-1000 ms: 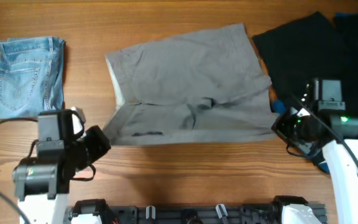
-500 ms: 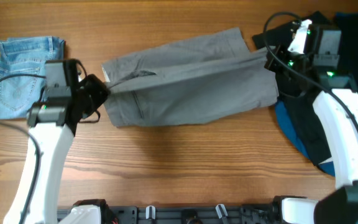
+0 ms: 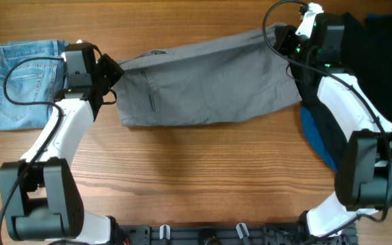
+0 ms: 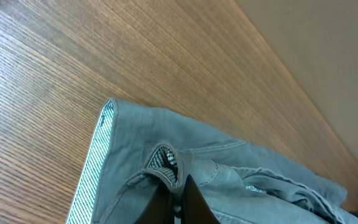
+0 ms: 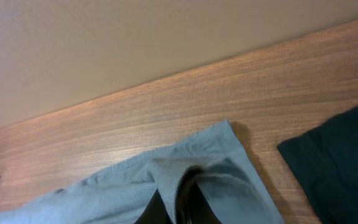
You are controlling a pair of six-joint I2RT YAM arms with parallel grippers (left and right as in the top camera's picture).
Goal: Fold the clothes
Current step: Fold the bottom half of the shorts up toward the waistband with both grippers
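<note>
The shorts' lower layer's far waistband corner (image 3: 132,58) (image 4: 129,124) is below my left gripper. My left gripper will next lower the pinched end of the shorts and let it go onto that corner.
The grey shorts (image 3: 206,85) lie folded lengthwise across the far middle of the table. My left gripper (image 3: 114,68) is shut on their left end at the waistband, whose pale striped inner band (image 4: 95,165) shows in the left wrist view, with the cloth pinched between the fingers (image 4: 178,202). My right gripper (image 3: 292,42) is shut on the right end of the shorts (image 5: 197,171), cloth bunched between its fingers (image 5: 179,208). Both ends are held near the far edge.
A folded light-blue denim garment (image 3: 26,82) lies at the far left, beside my left arm. A big black garment (image 3: 373,61) covers the far right, over something blue (image 3: 315,133); it also shows in the right wrist view (image 5: 337,155). Bare wood lies in front of the shorts.
Both grippers have carried the near edge of the shorts away from me toward the far edge, folding the shorts over lengthwise. Both arms now stretch far out.
</note>
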